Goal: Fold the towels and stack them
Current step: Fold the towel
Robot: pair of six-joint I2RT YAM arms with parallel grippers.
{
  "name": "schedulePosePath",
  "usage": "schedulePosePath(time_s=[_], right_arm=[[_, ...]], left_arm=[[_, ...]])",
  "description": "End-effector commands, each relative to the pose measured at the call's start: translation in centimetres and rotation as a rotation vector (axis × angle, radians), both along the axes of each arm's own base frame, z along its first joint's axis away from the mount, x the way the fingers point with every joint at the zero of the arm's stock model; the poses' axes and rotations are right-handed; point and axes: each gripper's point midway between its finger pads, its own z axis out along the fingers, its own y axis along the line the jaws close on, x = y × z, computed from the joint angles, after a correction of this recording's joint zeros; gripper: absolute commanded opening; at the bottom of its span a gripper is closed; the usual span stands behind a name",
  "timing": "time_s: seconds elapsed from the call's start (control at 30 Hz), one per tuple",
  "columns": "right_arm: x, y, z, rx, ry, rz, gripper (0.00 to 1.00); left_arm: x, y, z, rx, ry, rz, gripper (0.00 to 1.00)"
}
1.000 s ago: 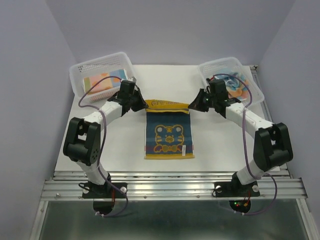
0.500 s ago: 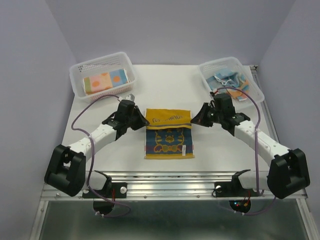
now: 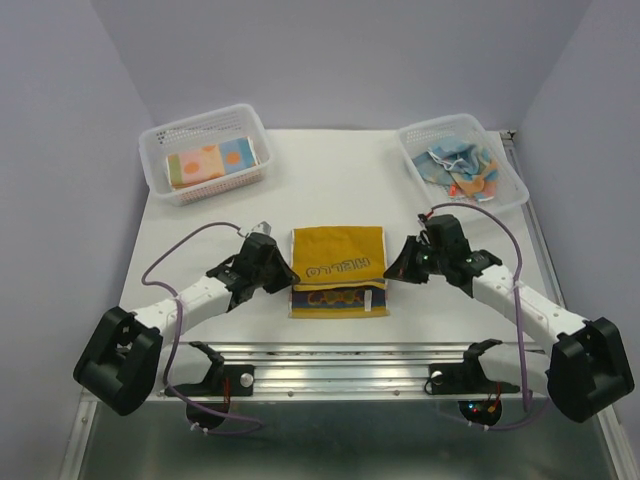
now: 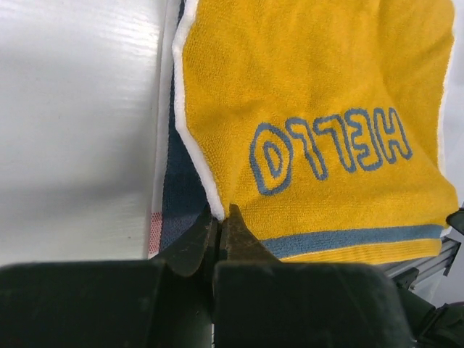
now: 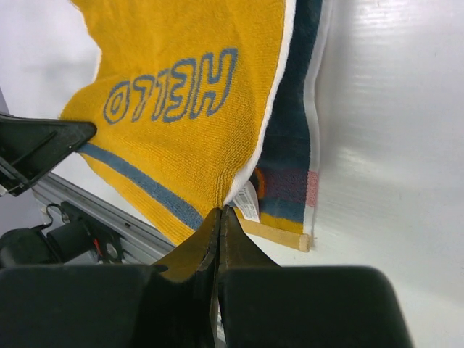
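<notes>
The flap's corner moves back and down with my left gripper next. It is then released over the towel's front hem (image 3: 296,314), as the blue printed layer still shows uncovered.
A mustard yellow towel (image 3: 338,252) with blue "HELLO" lettering lies on the table, its far half folded toward the near edge over its dark blue printed side. My left gripper (image 3: 287,275) is shut on the folded flap's left corner (image 4: 217,212). My right gripper (image 3: 390,272) is shut on the flap's right corner (image 5: 230,197). The blue printed layer (image 4: 180,196) shows beneath the yellow flap (image 5: 181,109) in both wrist views. Folded towels (image 3: 208,163) sit in the left basket, loose towels (image 3: 462,166) in the right one.
A white perforated basket (image 3: 160,150) stands at the back left and another basket (image 3: 510,195) at the back right. The metal rail (image 3: 340,370) runs along the table's near edge, just beyond the towel's front hem.
Both arms have drawn the towel's far edge toward the near edge, folding the yellow side over the blue print. Both grippers stayed shut on their corners.
</notes>
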Motion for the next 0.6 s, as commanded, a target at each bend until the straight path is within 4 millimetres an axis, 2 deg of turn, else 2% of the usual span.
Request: schedulePosePath(time_s=[0.0,0.1,0.27,0.3,0.37,0.4,0.43,0.5,0.53,0.57], right_arm=[[-1.5,-0.5,-1.9,-0.026,0.045,-0.003,0.01],[-2.5,-0.7,-3.6,-0.041,0.094,0.006,0.01],[-3.6,-1.3,-5.3,-0.072,0.133,0.017,0.02],[-4.1,-1.3,-5.8,-0.073,0.147,0.025,0.04],[-4.4,-1.5,-6.4,-0.081,0.161,0.026,0.07],[-4.5,-1.5,-6.6,-0.086,0.168,0.028,0.17],[-4.7,-1.6,-6.9,-0.094,0.175,0.034,0.23],[-4.7,-1.6,-6.9,-0.094,0.176,0.042,0.28],[-4.6,-1.5,-6.7,-0.095,0.171,0.045,0.38],[-4.4,-1.5,-6.5,-0.092,0.164,0.045,0.43]], left_arm=[[-0.6,0.7,-0.8,0.010,-0.003,0.035,0.00],[-0.9,0.7,-1.2,0.010,-0.001,0.031,0.00],[-2.1,0.7,-2.3,0.013,0.034,0.002,0.01],[-2.3,0.6,-2.4,0.012,0.038,-0.004,0.09],[-2.9,0.9,-2.9,0.018,0.051,-0.009,0.19],[-3.1,0.9,-3.0,0.017,0.053,-0.014,0.31],[-3.3,0.8,-2.7,0.010,0.047,-0.019,0.38],[-3.6,0.7,-2.4,0.000,0.042,-0.040,0.47],[-3.7,0.6,-1.9,-0.009,0.031,-0.044,0.55],[-3.5,0.4,-1.3,-0.019,0.012,-0.049,0.59]])
